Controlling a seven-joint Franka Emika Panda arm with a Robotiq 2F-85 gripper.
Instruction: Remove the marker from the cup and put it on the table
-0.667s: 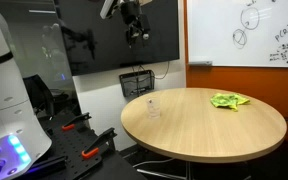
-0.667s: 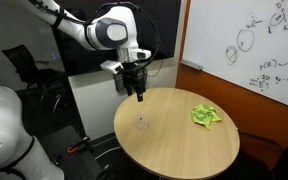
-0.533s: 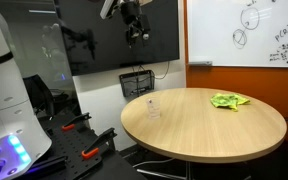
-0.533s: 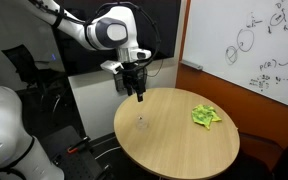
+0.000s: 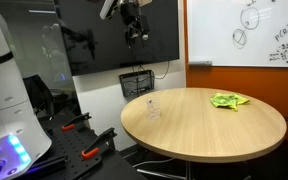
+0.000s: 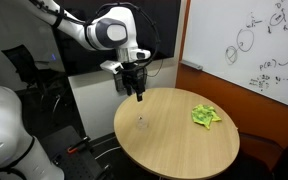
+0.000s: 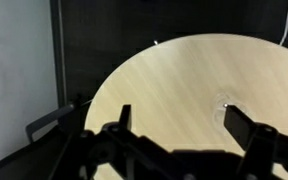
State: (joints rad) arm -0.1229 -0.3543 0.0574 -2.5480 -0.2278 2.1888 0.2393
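Note:
My gripper should move to its right in the wrist view next and go down over the marker, because the clear cup point(image 5: 152, 106) point(image 7: 224, 108) is below my gripper and that way, closer to one finger.
A small clear cup point(image 5: 152, 106) stands on the round wooden table point(image 5: 214, 130) near its edge; it also shows in the exterior view point(image 6: 142, 124) and faintly in the wrist view point(image 7: 224, 103), right by my right fingertip. I cannot make out a marker in it at this size. My gripper point(image 6: 137, 93) hangs well above the cup, open and empty; it also shows in the exterior view point(image 5: 136, 35). In the wrist view the gripper point(image 7: 181, 120) has its two fingers spread wide with only table point(image 7: 174, 70) between them.
A green crumpled cloth point(image 5: 229, 100) lies on the table's far side, also in the exterior view point(image 6: 205, 116). A whiteboard point(image 5: 244, 30) hangs behind the table. A white robot body point(image 5: 4, 90) and red-handled tools point(image 5: 76, 122) are beside the table.

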